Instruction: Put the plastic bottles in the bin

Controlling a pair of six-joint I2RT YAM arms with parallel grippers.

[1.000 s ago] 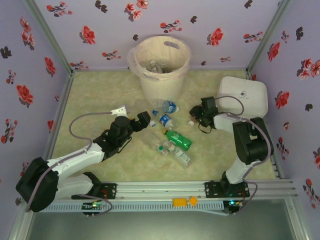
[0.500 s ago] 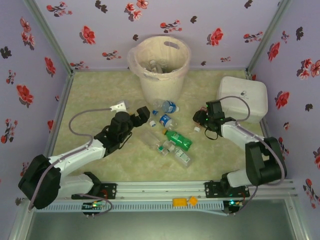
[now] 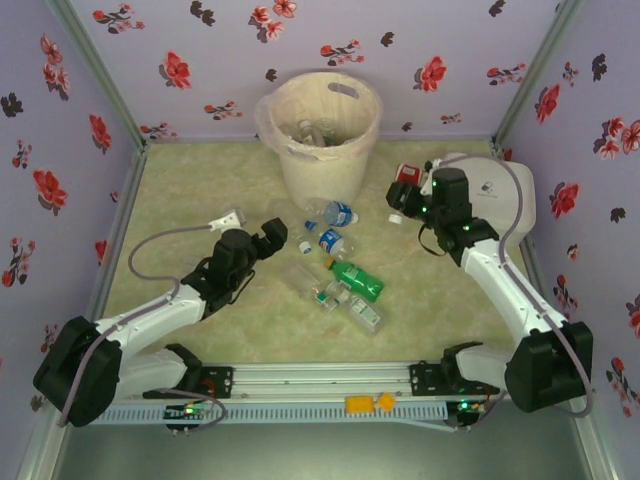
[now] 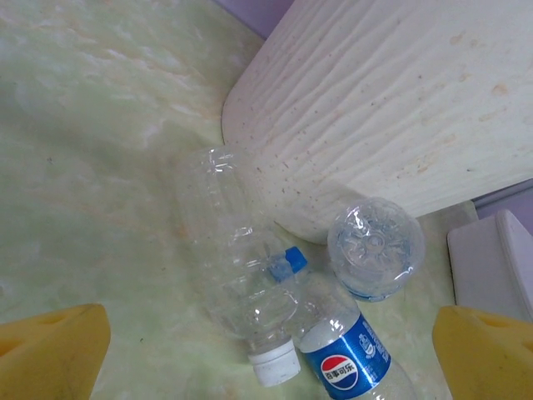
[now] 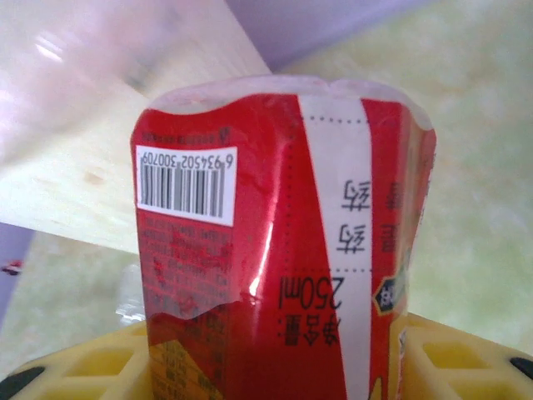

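My right gripper rises and moves outward over the bin's opening [image 3: 322,112] next, to release the red-labelled bottle [image 3: 405,177], since the bin's rim stands high.
The cream bin [image 3: 320,150] stands at the back, with some clear bottles [image 3: 314,130] inside. My right gripper [image 3: 403,192] [image 5: 275,371] is shut on a red-labelled bottle [image 3: 405,177] [image 5: 275,242], held above the floor to the right of the bin. My left gripper [image 3: 276,238] [image 4: 266,367] hangs open just left of the bottle pile. Between its fingers [image 4: 52,350] lie a clear bottle with a white cap [image 4: 241,283], a blue-labelled Pepsi bottle [image 4: 350,358] and a bottle's round base [image 4: 375,247], all against the bin wall [image 4: 391,108].
More bottles lie mid-floor: two blue-labelled clear ones [image 3: 335,212] [image 3: 330,243], a green one [image 3: 357,281] and crushed clear ones [image 3: 325,293] [image 3: 366,317]. A white rounded box [image 3: 495,195] [image 4: 495,258] sits at the right. Floral walls close in the floor.
My right gripper has risen off the floor with the red-labelled bottle and moved back towards the bin. The left gripper has shifted slightly left beside the pile.
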